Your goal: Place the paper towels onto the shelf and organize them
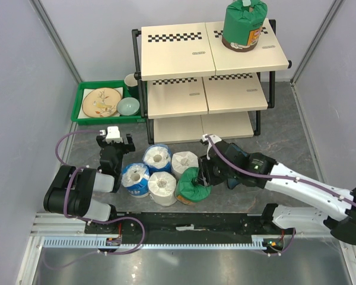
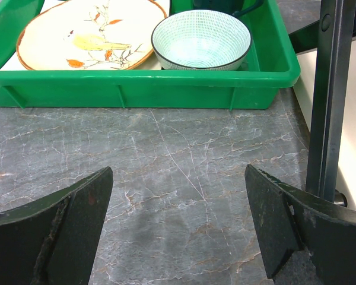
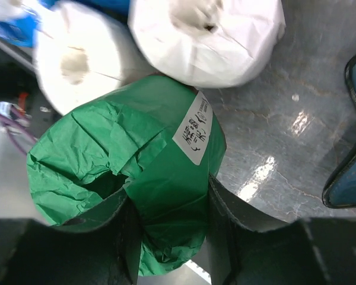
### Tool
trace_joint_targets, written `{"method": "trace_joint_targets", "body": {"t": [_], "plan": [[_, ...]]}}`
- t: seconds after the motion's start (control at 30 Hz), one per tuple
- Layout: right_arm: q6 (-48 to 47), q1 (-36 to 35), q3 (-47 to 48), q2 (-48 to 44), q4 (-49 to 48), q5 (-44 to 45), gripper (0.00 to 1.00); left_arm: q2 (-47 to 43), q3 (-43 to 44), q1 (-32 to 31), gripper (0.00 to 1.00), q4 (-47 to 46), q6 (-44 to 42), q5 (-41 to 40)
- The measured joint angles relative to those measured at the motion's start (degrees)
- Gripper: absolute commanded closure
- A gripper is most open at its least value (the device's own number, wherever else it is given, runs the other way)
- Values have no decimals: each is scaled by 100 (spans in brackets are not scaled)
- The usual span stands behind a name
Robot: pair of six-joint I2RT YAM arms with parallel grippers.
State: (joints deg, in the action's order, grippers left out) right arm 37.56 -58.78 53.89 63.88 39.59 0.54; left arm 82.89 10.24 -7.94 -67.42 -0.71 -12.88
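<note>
The top board of the shelf is bare beside the standing green roll, so the robot's right hand will next carry the second green roll point(image 1: 192, 187) up and outward and let it go there.
One green-wrapped roll point(image 1: 244, 25) stands on the top board of the shelf point(image 1: 178, 56) at the back right. Two blue-and-white rolls point(image 1: 156, 156) point(image 1: 135, 178) and two white rolls point(image 1: 184, 161) point(image 1: 162, 187) stand clustered on the table. My right gripper point(image 1: 200, 176) is shut on the wall of the second green roll point(image 1: 192, 187), one finger in its core, one outside; it fills the right wrist view point(image 3: 136, 172), with the white rolls point(image 3: 207, 35) behind. My left gripper point(image 1: 114, 142) is open and empty over bare table point(image 2: 178, 225).
A green tray point(image 1: 83, 116) holding a plate point(image 2: 89, 35) and a bowl point(image 2: 200, 40) sits left of the shelf. A black shelf leg point(image 2: 329, 101) stands right of my left gripper. A flat blue thing with black trim lies right of the green roll.
</note>
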Motion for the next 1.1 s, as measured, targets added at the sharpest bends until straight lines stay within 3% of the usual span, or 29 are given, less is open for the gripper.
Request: {"method": "trace_joint_targets", "body": {"t": [0.2,0.43,0.6,0.83,1.1], "plan": [[-122,-4,1150,-293,595,393,58,0,0,0,1,0,0,0],[-560,-9,3674,-85,1091,1860,59,0,0,0,1,0,0,0],[-1102,-11,5727,463,1045,2850,57,0,0,0,1,0,0,0],[-2273,-7,8288,1963,798,3958,57,0,0,0,1,0,0,0],[-3279,243,8712,3198,107,4247,59,0,0,0,1,0,0,-2]]}}
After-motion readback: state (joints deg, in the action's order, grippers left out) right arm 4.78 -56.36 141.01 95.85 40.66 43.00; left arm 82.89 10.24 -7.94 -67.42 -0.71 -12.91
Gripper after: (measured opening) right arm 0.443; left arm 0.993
